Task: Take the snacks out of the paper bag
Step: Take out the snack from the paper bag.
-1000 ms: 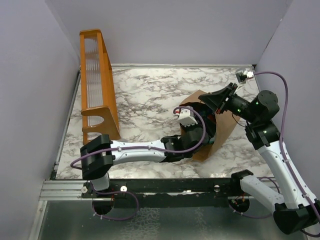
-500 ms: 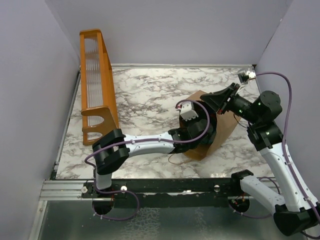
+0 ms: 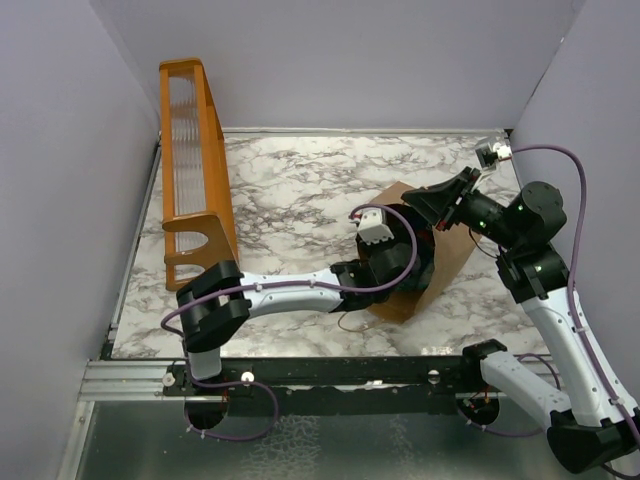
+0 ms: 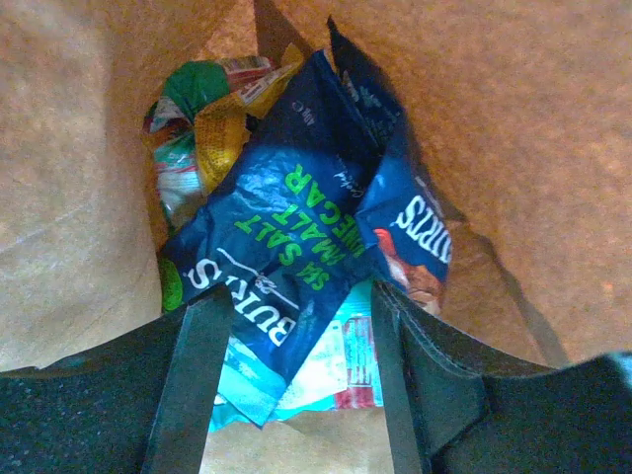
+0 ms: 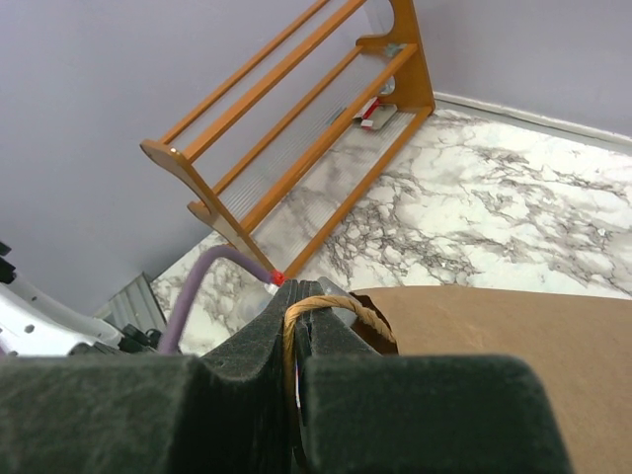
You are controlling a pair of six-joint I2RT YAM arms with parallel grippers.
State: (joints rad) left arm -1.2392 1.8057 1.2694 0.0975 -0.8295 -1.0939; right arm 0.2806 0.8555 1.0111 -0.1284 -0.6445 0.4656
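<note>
My left gripper slides deeper into the bag next, toward the right in the top view, onto the second blue packet's near corner, which faces the bag's opening.
The brown paper bag lies right of the table's middle, its mouth facing left. My left gripper is inside the mouth. In the left wrist view it is open, its fingers either side of a dark blue Burts packet. Around that snack lie a second blue packet, a teal packet underneath and a green and yellow packet at the bag's bottom. My right gripper is shut on the bag's twisted cord handle and holds the upper edge up.
An orange wooden rack stands along the left wall and also shows in the right wrist view, with a small red and white item on it. The bag's other cord handle trails on the marble table.
My left gripper has pushed further into the bag's mouth, and its elbow has swung right. My right gripper has kept its hold on the handle and stayed at the same height.
</note>
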